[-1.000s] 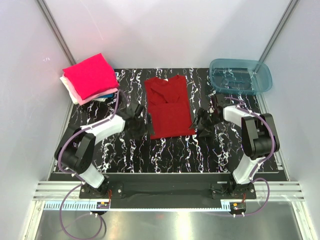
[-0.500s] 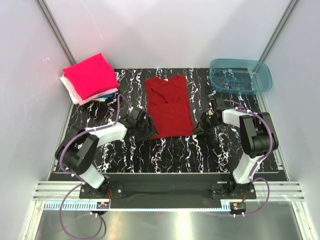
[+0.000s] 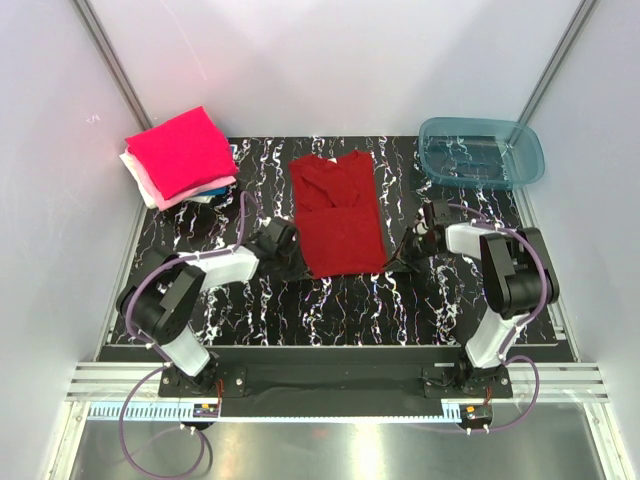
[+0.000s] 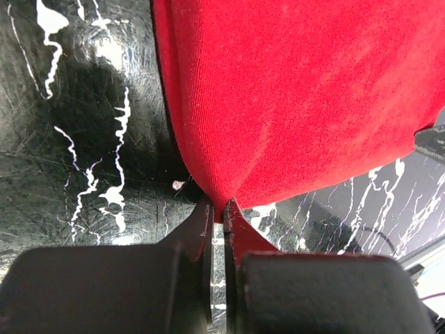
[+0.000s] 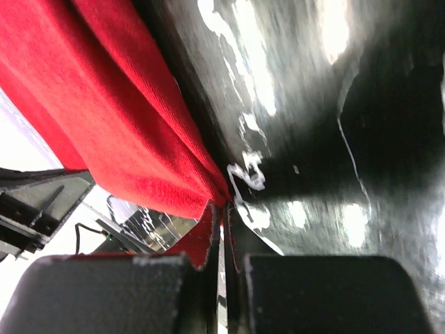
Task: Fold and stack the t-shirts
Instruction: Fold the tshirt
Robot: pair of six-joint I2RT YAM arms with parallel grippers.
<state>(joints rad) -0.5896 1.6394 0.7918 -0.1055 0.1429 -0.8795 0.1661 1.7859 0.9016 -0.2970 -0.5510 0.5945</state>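
The t-shirt's collar end (image 3: 303,171) still lies uncovered, so my left gripper should lift, carry the t-shirt's near corner outward over the t-shirt, then lower it and release it at that end.
A dark red t-shirt (image 3: 338,212) lies flat in the middle of the black marbled table, sleeves folded in, collar at the far end. My left gripper (image 3: 296,262) is shut on its near left corner; in the left wrist view the red cloth (image 4: 292,97) is pinched between the fingertips (image 4: 219,209). My right gripper (image 3: 394,262) is shut on the near right corner, where the red cloth (image 5: 118,125) bunches into the jaws (image 5: 224,209). A stack of folded t-shirts (image 3: 180,152), magenta-pink on top, pale pink and white below, sits at the far left corner.
A teal see-through plastic tub (image 3: 481,151) stands at the far right corner. The black marbled table (image 3: 330,310) is bordered by white walls on both sides and a metal rail along the near edge.
Both grippers moved in to the shirt's near corners and shut on the cloth; a second ago they stood open beside the shirt's edges.
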